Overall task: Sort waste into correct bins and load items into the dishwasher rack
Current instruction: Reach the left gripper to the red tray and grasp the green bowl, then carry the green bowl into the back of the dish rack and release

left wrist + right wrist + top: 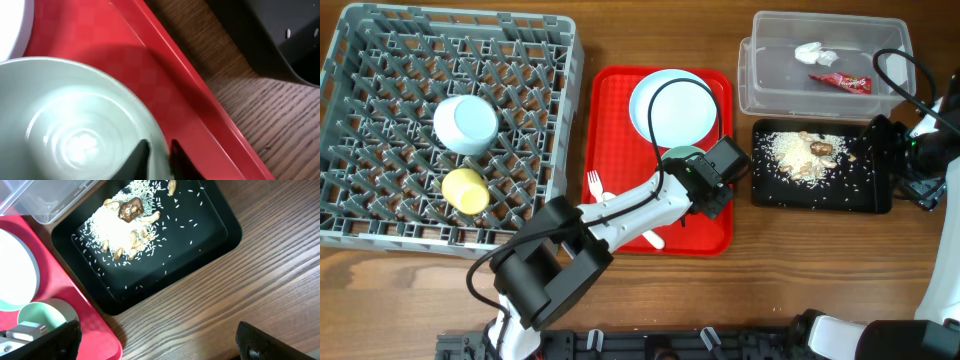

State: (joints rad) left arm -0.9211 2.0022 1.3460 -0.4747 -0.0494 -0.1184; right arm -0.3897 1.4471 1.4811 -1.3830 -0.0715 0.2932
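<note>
I will lift my left gripper, swing it outward over the rack's far wires and tilt the bowl down among them to release it, because the pegs stand empty.
My left gripper (703, 178) is shut on the rim of the pale green bowl (680, 155), which sits on the red serving tray (615, 120). The left wrist view shows one finger inside the bowl (75, 125) and one outside, the gripper (157, 155) pinching the rim. A white plate (672, 108) lies behind it. Two white plastic utensils (602, 187) lie on the tray's front. The grey rack (570, 100) holds a pale blue-white bowl (465, 123) and a yellow cup (466, 190). My right gripper (160, 345) is open and empty over the bare wood beside the black tray (200, 240).
The black tray (860, 195) holds rice and brown scraps (807, 152). The clear tub (760, 90) behind it holds a white tissue (812, 53) and a red wrapper (840, 82). The right arm (920, 150) stands at the table's right edge.
</note>
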